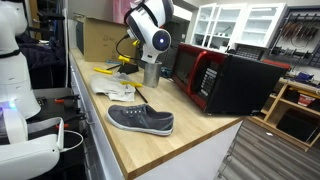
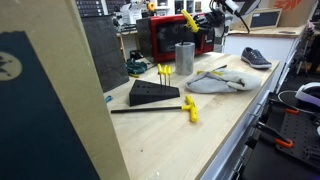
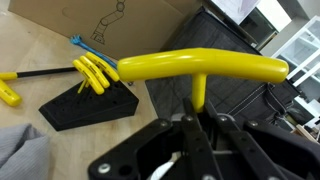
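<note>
The metal cup is below the held tool, so I should lower my gripper and tilt it down over the cup's opening to release the tool's thin stem.
My gripper is shut on the thin shaft of a yellow T-handle tool and holds it in the air, handle crosswise. In an exterior view the tool hangs above a metal cup on the wooden bench, with the gripper just behind it. A black wedge stand with several yellow-handled tools stuck in it stands below and to the left; it also shows in an exterior view. Another yellow T-handle tool lies flat in front of the stand.
A red and black microwave stands on the bench beside the cup. A grey shoe lies near the bench's end. A grey cloth item lies by the stand. A cardboard box stands at the back.
</note>
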`<state>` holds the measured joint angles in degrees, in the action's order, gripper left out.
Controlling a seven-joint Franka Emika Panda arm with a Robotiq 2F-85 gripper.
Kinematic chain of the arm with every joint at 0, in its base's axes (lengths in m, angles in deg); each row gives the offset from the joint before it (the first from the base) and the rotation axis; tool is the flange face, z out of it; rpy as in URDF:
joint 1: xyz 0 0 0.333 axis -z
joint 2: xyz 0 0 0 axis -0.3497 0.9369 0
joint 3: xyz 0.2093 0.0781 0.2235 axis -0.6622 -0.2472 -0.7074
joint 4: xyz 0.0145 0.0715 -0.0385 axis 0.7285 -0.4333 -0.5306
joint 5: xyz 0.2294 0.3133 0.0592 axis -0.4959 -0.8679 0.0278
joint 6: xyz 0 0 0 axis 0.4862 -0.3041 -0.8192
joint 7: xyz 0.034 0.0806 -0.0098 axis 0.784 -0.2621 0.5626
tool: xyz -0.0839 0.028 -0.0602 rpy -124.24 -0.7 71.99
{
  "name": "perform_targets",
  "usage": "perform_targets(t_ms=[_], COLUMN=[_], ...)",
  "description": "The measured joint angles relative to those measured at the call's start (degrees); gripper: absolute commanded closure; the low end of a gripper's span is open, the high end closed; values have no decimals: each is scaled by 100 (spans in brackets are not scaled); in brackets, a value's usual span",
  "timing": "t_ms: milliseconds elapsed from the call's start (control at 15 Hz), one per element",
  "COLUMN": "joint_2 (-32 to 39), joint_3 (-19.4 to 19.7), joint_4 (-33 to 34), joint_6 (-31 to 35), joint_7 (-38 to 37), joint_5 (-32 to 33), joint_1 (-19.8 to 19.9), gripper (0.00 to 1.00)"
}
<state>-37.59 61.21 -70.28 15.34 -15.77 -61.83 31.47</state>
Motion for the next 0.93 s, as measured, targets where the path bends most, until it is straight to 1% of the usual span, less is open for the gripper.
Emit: perform_targets(t_ms=[600,667,733,800,867,933], joint_2=[261,292,320,341,361,370], joint_3=[71,99,127,161,198,238], joint_4=[1,1,1,1,1,1], joint_6=[-55,-51,-49,-37,-1,78], joint_7=[-328,-360,-413,-459,-490,-523], joint_5=[-66,-66,-66,-66,-66,-66], joint_1=[163,200,236,267,297,314], gripper=[97,87,62,61,56,48])
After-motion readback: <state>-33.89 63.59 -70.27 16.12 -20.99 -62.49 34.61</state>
